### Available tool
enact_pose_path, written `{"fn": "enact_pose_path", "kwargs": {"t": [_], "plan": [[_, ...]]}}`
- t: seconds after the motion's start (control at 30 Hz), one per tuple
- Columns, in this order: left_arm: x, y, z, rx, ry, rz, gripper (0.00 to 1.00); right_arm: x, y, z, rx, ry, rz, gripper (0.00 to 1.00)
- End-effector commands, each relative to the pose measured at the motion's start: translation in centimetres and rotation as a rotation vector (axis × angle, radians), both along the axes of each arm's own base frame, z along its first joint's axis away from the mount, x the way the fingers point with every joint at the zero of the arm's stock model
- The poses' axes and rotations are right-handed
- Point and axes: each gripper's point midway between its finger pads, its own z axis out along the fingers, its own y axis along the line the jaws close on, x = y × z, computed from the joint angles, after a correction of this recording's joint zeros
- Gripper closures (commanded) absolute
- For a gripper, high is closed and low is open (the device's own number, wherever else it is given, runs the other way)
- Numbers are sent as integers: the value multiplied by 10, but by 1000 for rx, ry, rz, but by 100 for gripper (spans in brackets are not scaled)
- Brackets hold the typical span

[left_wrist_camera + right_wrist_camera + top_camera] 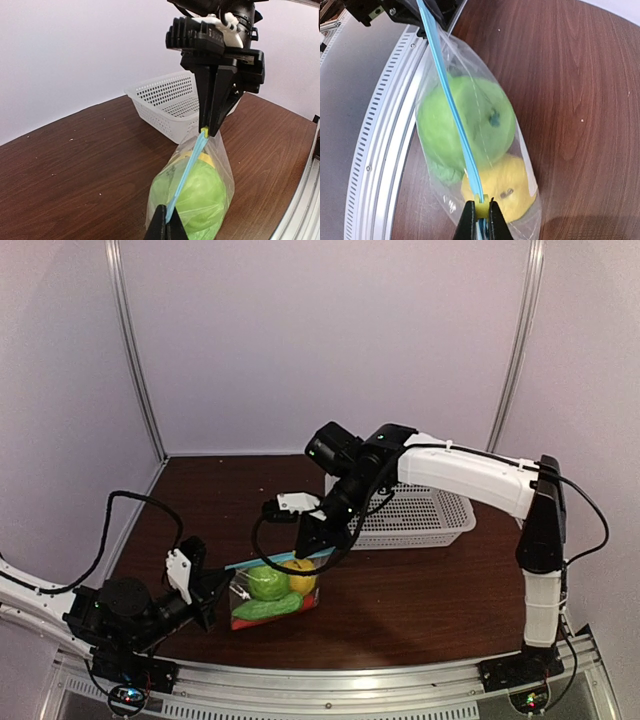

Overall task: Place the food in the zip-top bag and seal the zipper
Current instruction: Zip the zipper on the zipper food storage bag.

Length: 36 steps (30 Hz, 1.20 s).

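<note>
I need to move my right gripper to the right in the top view next, toward the basket's near corner (362, 540), before I let go of the slider, because it hasn't reached the end of the zipper yet.
The clear zip-top bag (272, 592) stands on the brown table with its mouth up. It holds the green apple (267, 582), the yellow apple (303, 580), the green oblong vegetable (268, 608) and a sliver of the red carrot (248, 622). The teal zipper (275, 562) is stretched taut between both grippers. My left gripper (167, 222) is shut on the zipper's left end. My right gripper (480, 212) is shut on the yellow slider (481, 207), short of the zipper's right end. The green apple (465, 120) and yellow apple (505, 187) show through the plastic.
A white perforated basket (425, 520) stands behind the bag at the right, also in the left wrist view (165, 102). The table's metal front rail (375, 140) runs close beside the bag. Pale booth walls enclose the back and sides.
</note>
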Motion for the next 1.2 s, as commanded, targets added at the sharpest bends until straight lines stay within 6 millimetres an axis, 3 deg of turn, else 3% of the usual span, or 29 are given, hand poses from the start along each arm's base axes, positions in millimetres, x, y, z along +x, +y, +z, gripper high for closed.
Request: {"fn": "enact_pose_path", "kwargs": {"t": [0.0, 0.17, 0.37, 0.63, 1.0, 1.17], "plan": [[9, 11, 1, -20, 1, 80, 100, 24, -50, -14, -143, -28, -103, 100], [9, 9, -2, -13, 4, 81, 100, 35, -72, -23, -177, -14, -138, 100], [10, 9, -5, -4, 7, 89, 100, 40, -83, -27, -186, -11, -160, 100], [13, 7, -7, 14, 7, 112, 100, 45, -81, -27, -172, -1, -180, 100], [17, 9, -10, 15, 12, 125, 100, 54, -94, -31, -192, 6, -215, 100], [23, -7, -5, 34, 6, 101, 100, 58, -89, -27, -172, -7, -222, 100]]}}
